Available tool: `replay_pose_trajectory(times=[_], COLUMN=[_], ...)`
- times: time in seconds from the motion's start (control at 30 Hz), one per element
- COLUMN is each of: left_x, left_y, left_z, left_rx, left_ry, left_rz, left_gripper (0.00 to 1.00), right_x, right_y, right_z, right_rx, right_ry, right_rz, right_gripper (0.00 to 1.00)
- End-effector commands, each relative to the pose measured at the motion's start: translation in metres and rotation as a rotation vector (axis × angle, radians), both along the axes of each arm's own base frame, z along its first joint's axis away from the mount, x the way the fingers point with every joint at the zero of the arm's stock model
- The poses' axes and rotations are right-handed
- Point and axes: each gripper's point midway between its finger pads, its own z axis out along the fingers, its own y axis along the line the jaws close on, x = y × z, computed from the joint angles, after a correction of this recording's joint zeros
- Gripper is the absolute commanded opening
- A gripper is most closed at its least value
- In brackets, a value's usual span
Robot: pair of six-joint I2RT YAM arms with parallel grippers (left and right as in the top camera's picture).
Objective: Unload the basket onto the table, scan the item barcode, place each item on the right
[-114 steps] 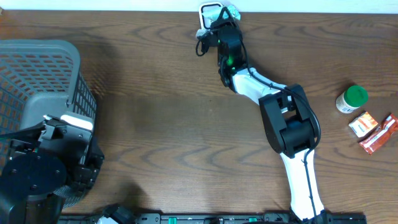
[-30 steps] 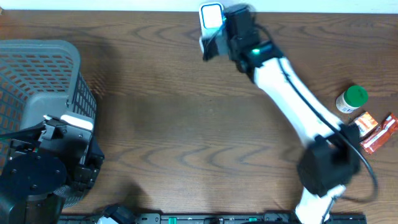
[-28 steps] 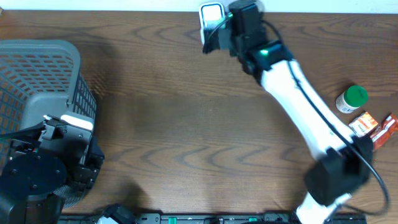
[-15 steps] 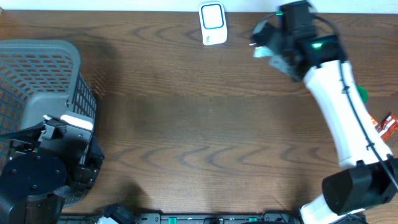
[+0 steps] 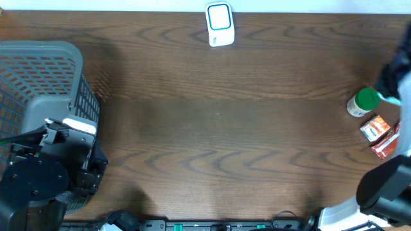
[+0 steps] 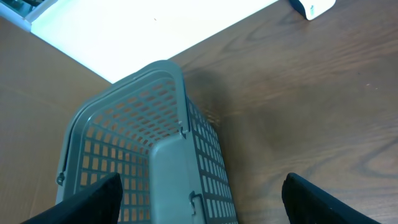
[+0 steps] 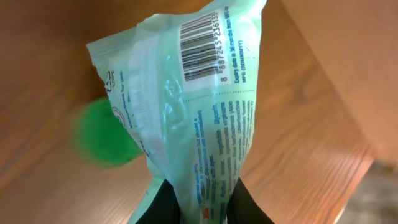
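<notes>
My right gripper will next move back and down to release the pale green packet [image 7: 193,112] on the tabletop next to the red snack packet, because other items lie grouped there.
In the right wrist view my right gripper [image 7: 205,210] is shut on the lower end of a pale green plastic packet [image 7: 193,112]. The packet stands upright, its barcode [image 7: 202,38] near the top facing the camera. In the overhead view that arm is a dark blur at the right edge [image 5: 397,72], just above a green-lidded bottle [image 5: 363,102]. The white scanner [image 5: 219,24] with a blue-framed window stands at the table's far edge, well to the left of the packet. My left gripper [image 6: 205,208] hangs open over the grey basket [image 6: 155,168] with nothing between its fingers.
The grey mesh basket [image 5: 38,83] fills the left side of the table. Orange and red snack packets [image 5: 383,135] lie next to the green-lidded bottle at the right. The bottle's green lid [image 7: 102,140] is a blur behind the held packet.
My right arm has swung from in front of the scanner across to the table's right edge, carrying the green packet. The left arm has not moved.
</notes>
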Motion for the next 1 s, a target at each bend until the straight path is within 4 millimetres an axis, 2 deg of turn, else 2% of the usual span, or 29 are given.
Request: replay_pose_trajectory(times=[0.0,0.13,0.23,0.27,0.3,0.33,0.47,0.53,0.6,0.67,0.7,0.77,0.87,0.97], left_x=[-0.001,-0.001,-0.001,-0.001,-0.001,-0.001,-0.001,-0.001,-0.001,-0.001,-0.001,-0.001,-0.001,-0.001], left_y=[0.002,0.002,0.002,0.002,0.002,0.002,0.002,0.002,0.002,0.002,0.002,0.002,0.002,0.002], left_z=[0.001,0.001,0.001,0.001,0.001,0.001,0.001,0.001,0.001,0.001,0.001,0.001,0.001,0.001], left_rx=[0.003,0.003,0.003,0.003,0.003,0.003,0.003,0.003,0.003,0.003,0.003,0.003,0.003,0.003], left_ry=[-0.008,-0.008,-0.008,-0.008,-0.008,-0.008,-0.008,-0.008,-0.008,-0.008,-0.008,-0.008,-0.008,-0.008], left_rz=[0.006,0.005,0.006,0.006,0.005,0.005,0.006,0.005,0.005,0.005,0.005,0.005,0.005,0.005], left_gripper=[0.82,0.82,0.82,0.82,0.83,0.82,0.82,0.82,0.82,0.82,0.82,0.82,0.82,0.82], right_x=[-0.036,-0.061,-0.074,-0.077,-0.079,-0.079,-0.068,-0.054,-0.043,-0.038,-0.037,-0.039,-0.048,-0.076], right_y=[-0.029,-0.053,-0.067,-0.071,-0.074,-0.075,-0.071,-0.058,-0.046,-0.035,-0.025,-0.005,0.055,0.125], right_z=[-0.030,-0.064,-0.079,-0.082,-0.086,-0.088,-0.083,-0.065,-0.033,0.011,0.042,0.086,0.154,0.203], right_rx=[0.010,0.013,0.014,0.018,0.034,0.052,0.147,0.225,0.255,0.241,0.219,0.200,0.248,0.315], right_ry=[-0.008,-0.011,-0.031,-0.043,-0.064,-0.078,-0.155,-0.225,-0.301,-0.396,-0.469,-0.586,-0.791,-0.932], right_rz=[-0.210,-0.295,-0.345,-0.356,-0.366,-0.369,-0.328,-0.266,-0.196,-0.134,-0.096,-0.021,0.177,0.384], right_gripper=[0.01,0.01,0.01,0.05,0.42,0.97,0.99,0.99,0.99,0.99,0.99,0.99,0.99,0.99])
